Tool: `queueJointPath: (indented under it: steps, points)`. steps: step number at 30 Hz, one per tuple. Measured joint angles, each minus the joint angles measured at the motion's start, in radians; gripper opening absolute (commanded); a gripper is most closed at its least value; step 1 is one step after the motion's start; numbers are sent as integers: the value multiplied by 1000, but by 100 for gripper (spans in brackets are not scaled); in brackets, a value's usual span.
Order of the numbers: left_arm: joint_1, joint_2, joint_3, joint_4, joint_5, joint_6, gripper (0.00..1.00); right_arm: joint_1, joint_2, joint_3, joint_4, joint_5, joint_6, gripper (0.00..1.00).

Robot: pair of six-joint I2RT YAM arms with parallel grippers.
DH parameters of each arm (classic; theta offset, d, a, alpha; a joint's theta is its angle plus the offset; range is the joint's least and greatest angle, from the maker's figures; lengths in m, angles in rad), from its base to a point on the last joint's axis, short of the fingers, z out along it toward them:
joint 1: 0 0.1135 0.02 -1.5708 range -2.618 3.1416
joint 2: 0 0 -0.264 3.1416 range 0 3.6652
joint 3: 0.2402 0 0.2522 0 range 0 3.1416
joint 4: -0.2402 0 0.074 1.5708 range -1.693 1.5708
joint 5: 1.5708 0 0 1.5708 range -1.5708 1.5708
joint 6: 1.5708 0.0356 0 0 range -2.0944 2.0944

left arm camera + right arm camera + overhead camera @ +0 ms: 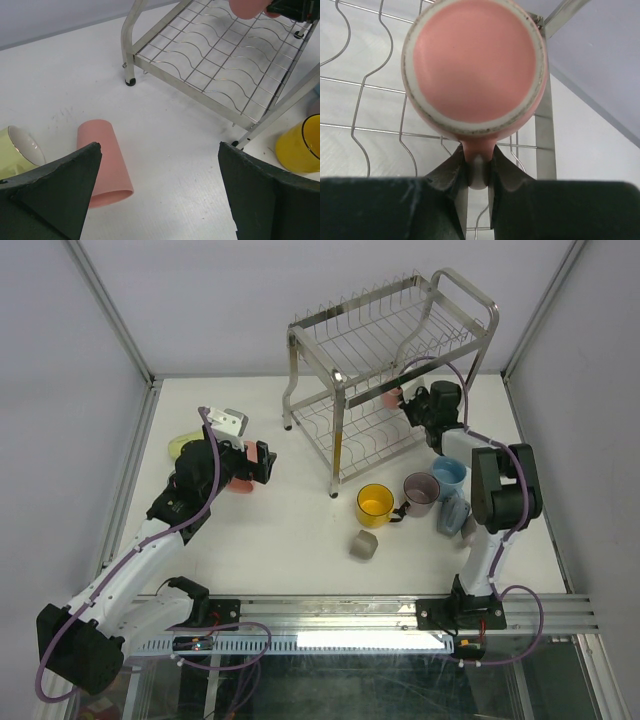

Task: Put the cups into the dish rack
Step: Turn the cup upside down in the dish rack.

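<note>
My right gripper tilts toward level, moves outward and releases the mug next, since the lower level's far corner (539,25) lies outward of the gripper with bare wires.
My right gripper (407,403) is shut on the handle of a pink mug (391,397) and holds it at the lower tier of the steel dish rack (345,345). In the right wrist view the mug's base (475,65) faces the camera above the wire shelf (367,80), with the gripper (478,157) clamped on its handle. My left gripper (264,464) is open and empty above a second pink mug (102,162) lying on its side. A pale green mug (17,149) lies left of it.
Right of the rack's front leg (337,455) stand a yellow mug (375,503), a mauve mug (420,492), a light blue mug (449,475) and a grey-blue mug (453,512). A small grey-beige mug (363,544) lies nearer. The pale green mug (232,421) sits at the left.
</note>
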Motion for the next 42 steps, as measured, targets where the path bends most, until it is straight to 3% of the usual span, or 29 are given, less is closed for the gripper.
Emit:
queueJointPath:
  steps: [13,21,24,31,42]
  points:
    - [0,0,0,0,0,0,99,0,26,23,24,-10,59,30]
    - [0,-2,0,0,1,0,99,0,26,23,28,-27,72,30]
    - [0,-2,0,0,1,0,99,-1,26,23,29,-43,91,27]
    - [0,-4,0,0,1,0,99,-7,27,23,44,-83,159,1]
    - [0,-4,-7,8,0,0,99,-17,71,23,156,-82,310,0]
